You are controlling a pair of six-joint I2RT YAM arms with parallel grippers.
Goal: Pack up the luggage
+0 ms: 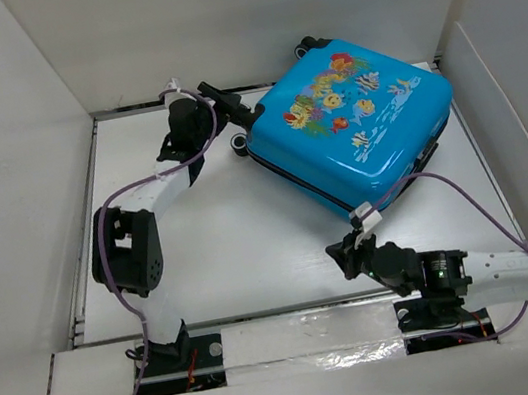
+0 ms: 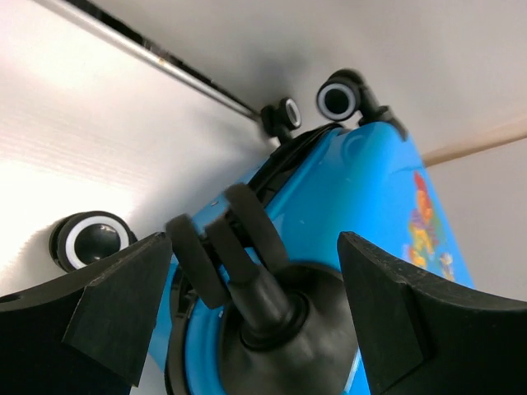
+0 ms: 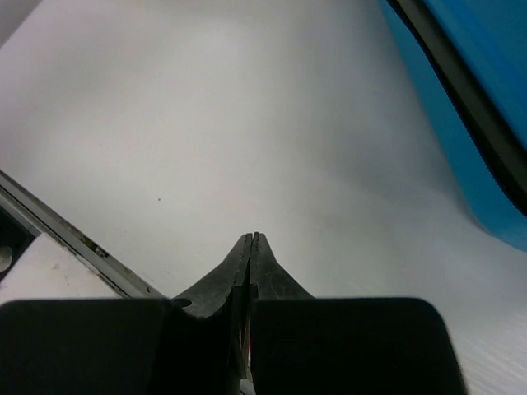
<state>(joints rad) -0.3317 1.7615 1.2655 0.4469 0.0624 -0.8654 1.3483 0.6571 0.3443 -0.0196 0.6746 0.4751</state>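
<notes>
My left gripper should next ease farther onto the suitcase's black wheel bracket [image 1: 255,114] [image 2: 247,255], toward the right in the top view, and close, as its open fingers are already on both sides of it.
The luggage [image 1: 354,127] is a bright-blue hard-shell suitcase with a fish print. It lies closed and flat at the back right of the table. My left gripper [image 1: 242,112] is at its wheeled corner. In the left wrist view the left gripper [image 2: 255,304] is open, its jaws standing either side of a black wheel bracket [image 2: 247,255] on the blue shell [image 2: 370,214], with gaps on both sides. My right gripper [image 1: 339,249] is shut and empty, low over the table in front of the suitcase's near corner. In the right wrist view it [image 3: 251,240] points across bare table, with the suitcase's side [image 3: 469,99] at top right.
White walls enclose the table on the left, back and right. Black wheels show at the suitcase's far corner [image 1: 308,46] and left corner [image 1: 240,144]. A metal strip [image 3: 74,239] runs along the table's near edge. Purple cables trail along both arms.
</notes>
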